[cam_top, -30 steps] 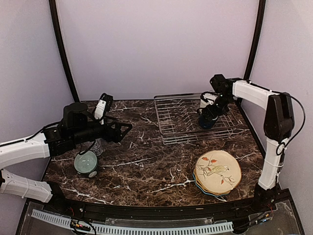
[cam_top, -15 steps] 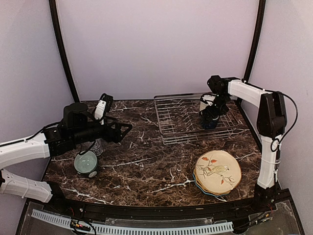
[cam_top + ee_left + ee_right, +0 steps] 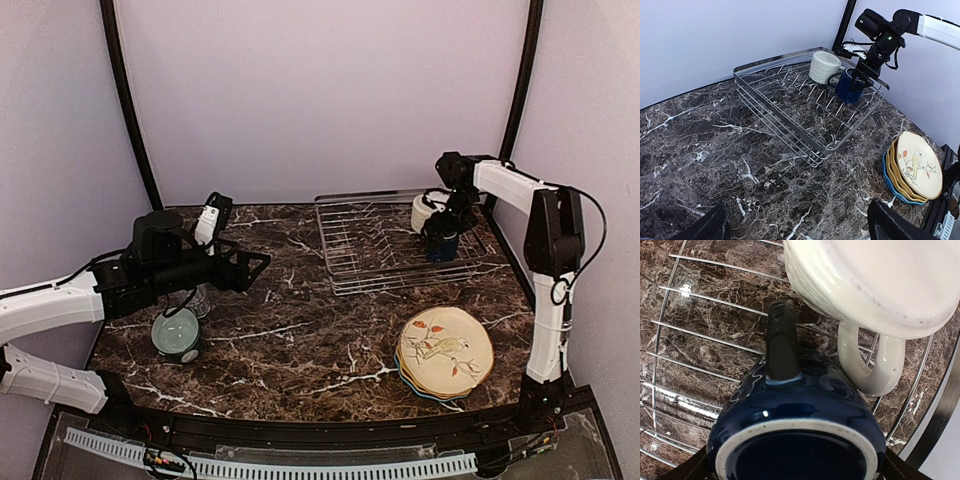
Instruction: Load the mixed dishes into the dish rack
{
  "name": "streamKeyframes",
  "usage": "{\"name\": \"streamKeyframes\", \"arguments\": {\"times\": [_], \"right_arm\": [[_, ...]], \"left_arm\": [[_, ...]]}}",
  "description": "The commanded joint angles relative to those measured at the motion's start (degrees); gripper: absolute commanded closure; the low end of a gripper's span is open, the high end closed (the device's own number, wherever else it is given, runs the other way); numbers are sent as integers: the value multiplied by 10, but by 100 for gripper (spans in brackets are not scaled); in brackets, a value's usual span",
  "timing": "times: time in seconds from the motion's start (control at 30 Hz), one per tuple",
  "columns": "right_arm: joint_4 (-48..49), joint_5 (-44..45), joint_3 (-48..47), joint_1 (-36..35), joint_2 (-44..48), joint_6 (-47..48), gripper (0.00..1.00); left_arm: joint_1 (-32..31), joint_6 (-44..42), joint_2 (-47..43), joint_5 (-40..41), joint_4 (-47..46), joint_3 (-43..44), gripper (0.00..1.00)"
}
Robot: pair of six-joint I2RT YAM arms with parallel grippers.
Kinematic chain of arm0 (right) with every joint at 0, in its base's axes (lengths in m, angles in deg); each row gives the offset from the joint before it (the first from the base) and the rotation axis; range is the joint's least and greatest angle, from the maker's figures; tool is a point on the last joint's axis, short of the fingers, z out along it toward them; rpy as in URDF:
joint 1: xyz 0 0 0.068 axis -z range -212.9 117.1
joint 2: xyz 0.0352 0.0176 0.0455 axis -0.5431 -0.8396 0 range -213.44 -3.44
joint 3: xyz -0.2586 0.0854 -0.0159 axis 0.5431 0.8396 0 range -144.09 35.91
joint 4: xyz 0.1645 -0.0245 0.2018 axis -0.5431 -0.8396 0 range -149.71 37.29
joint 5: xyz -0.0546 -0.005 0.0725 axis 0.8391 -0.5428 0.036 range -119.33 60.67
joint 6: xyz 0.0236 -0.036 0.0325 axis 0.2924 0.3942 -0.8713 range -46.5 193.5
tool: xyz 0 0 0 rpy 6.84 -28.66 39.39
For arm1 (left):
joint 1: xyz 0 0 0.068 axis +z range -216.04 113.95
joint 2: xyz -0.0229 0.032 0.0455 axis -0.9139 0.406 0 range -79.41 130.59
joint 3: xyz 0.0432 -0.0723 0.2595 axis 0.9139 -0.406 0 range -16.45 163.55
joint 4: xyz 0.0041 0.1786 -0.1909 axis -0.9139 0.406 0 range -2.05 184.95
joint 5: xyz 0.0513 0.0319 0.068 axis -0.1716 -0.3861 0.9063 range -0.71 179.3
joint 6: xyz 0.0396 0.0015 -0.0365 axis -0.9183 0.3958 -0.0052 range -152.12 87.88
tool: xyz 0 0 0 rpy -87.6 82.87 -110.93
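I should bring my left gripper, open and tilting, down and to the left in the top view, onto the clear tumbler (image 3: 200,300), which is still outside the rack.
The silver wire dish rack (image 3: 372,250) stands at the back right; it also shows in the left wrist view (image 3: 790,107). The cream mug (image 3: 424,211) lies in its far right corner. My right gripper (image 3: 441,230) is shut on the navy mug (image 3: 443,247) and holds it low in the rack beside the cream mug (image 3: 875,285). One finger (image 3: 782,342) lies along the navy mug's (image 3: 795,425) outer wall; the other is hidden. The stack of scalloped plates (image 3: 444,350) has the bird plate on top. My left gripper (image 3: 254,262) is open and empty above the table. The mint-green bowl (image 3: 176,335) and the clear tumbler (image 3: 200,300) sit under my left arm.
The dark marble table (image 3: 300,340) is edged by a black rail in front. Lilac walls with black corner posts close in the back and sides. In the left wrist view the plates (image 3: 914,165) lie right of the rack's near corner.
My right gripper has carried the navy mug to the right and back in the rack, down beside the cream mug. My left arm has not moved.
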Motion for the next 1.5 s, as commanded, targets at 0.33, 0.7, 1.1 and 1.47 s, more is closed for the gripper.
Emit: {"name": "streamKeyframes", "arguments": {"times": [0.33,0.7,1.1,1.47], "right_arm": [[13,11,-3,26,-35,-20,45],[41,4,34,27,-4,-34,13],[69,-2,83,26,37,-49,1],[117,20,130,-6,178,-78,1]], "left_arm": [[2,-22,-1,36,50,13,6],[3,-35,-4,99,171,69,6],[16,-44,-9,166,315,137,5],[78,28,7,146,508,177,4]]}}
